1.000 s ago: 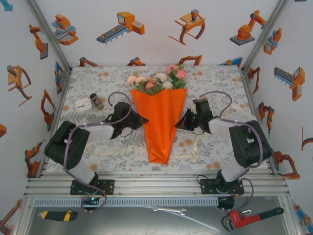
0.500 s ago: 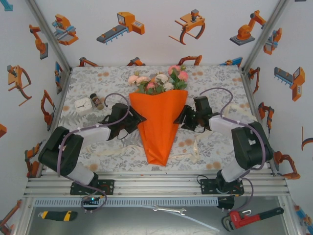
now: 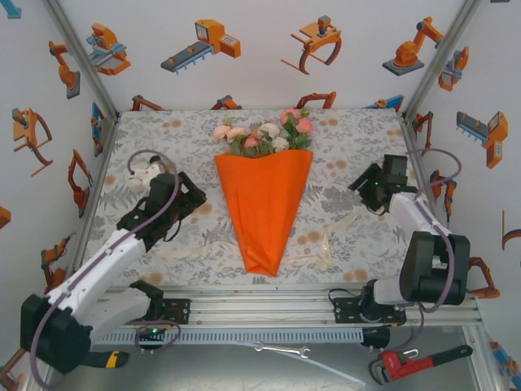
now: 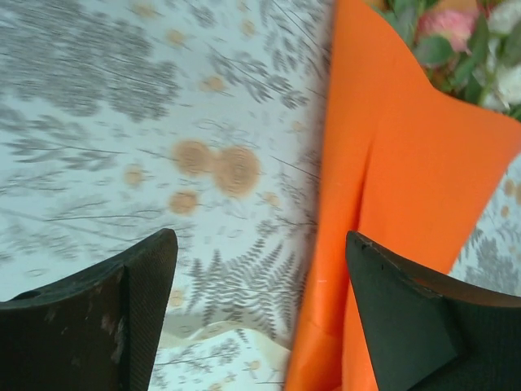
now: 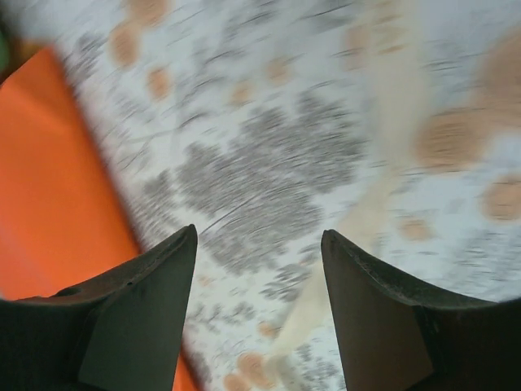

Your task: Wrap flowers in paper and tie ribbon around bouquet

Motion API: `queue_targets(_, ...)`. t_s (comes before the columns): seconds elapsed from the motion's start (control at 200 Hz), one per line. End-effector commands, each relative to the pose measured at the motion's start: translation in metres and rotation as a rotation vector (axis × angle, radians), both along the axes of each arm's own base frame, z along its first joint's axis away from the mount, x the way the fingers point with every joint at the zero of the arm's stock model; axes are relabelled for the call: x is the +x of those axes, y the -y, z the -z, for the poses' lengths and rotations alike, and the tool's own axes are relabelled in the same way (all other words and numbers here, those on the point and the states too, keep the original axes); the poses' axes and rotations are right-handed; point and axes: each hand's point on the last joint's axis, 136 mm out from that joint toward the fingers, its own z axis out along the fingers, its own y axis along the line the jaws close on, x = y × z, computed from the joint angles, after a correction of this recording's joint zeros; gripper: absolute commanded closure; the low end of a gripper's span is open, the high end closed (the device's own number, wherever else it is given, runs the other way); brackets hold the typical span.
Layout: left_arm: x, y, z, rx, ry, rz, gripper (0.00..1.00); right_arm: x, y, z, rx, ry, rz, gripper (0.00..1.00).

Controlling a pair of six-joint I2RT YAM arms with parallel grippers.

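Observation:
The cream ribbon's loose end is below my right gripper and slightly farther from the cone (image 3: pixel 264 208), so that gripper will lower its open fingers onto the flat ribbon.
The bouquet lies in the middle of the table as a bright orange paper cone (image 3: pixel 264 208), tip toward the arms. Pink and cream flowers (image 3: pixel 264 134) stick out of its wide far end. The cream ribbon (image 3: pixel 186 252) lies flat across the cloth under the cone's narrow end and comes out again on the right. My left gripper (image 3: pixel 194 195) is open, left of the cone and apart from it; the paper edge (image 4: pixel 407 163) and ribbon (image 4: pixel 220 338) show past its jaws (image 4: pixel 260 269). My right gripper (image 3: pixel 361 186) is open, well right of the cone, over the ribbon (image 5: pixel 383 187) and bare cloth (image 5: pixel 259 244).
A small white clock (image 3: pixel 140 173) sits at the back left, close behind my left arm. On the lower shelf in front of the table lie a red pipe wrench (image 3: pixel 419 361), a spanner (image 3: pixel 281 350) and a yellow-black knife (image 3: pixel 110 357). Side walls close in both table edges.
Both grippers were pressed against the cone's sides; now they have drawn outward, left and right, and stand open away from it. The cone lies still where it was half a second ago.

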Motion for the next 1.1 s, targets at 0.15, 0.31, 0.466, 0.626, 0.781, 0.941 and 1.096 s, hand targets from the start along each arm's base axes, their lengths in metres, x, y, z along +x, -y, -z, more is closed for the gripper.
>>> queue_targets(0.15,-0.062,-0.064,0.047,0.074,-0.166,-0.164,0.21,0.005,0.015,0.04,-0.017,-0.157,-0.013,0.44)
queue_targets(0.31,-0.079,-0.076,0.06,0.046,-0.233,-0.224,0.17,0.019,0.023,0.045,-0.045,-0.14,-0.002,0.67)
queue_targets(0.466,-0.087,-0.078,0.077,-0.043,-0.319,-0.238,0.14,0.047,0.028,0.01,-0.064,-0.023,-0.017,1.0)
queue_targets(0.626,-0.099,-0.093,0.104,-0.162,-0.441,-0.361,0.15,0.069,0.036,-0.066,-0.079,0.205,0.028,1.0)
queue_targets(0.781,-0.11,-0.113,0.125,-0.183,-0.497,-0.52,0.16,0.073,0.018,-0.09,0.038,0.323,0.013,1.0)
queue_targets(0.941,-0.11,-0.109,0.15,-0.262,-0.54,-0.591,0.23,0.068,-0.003,-0.085,0.127,0.35,-0.038,1.0)
queue_targets(1.096,-0.101,-0.113,0.164,-0.254,-0.554,-0.619,0.43,0.064,-0.012,-0.091,0.143,0.358,-0.085,1.0)
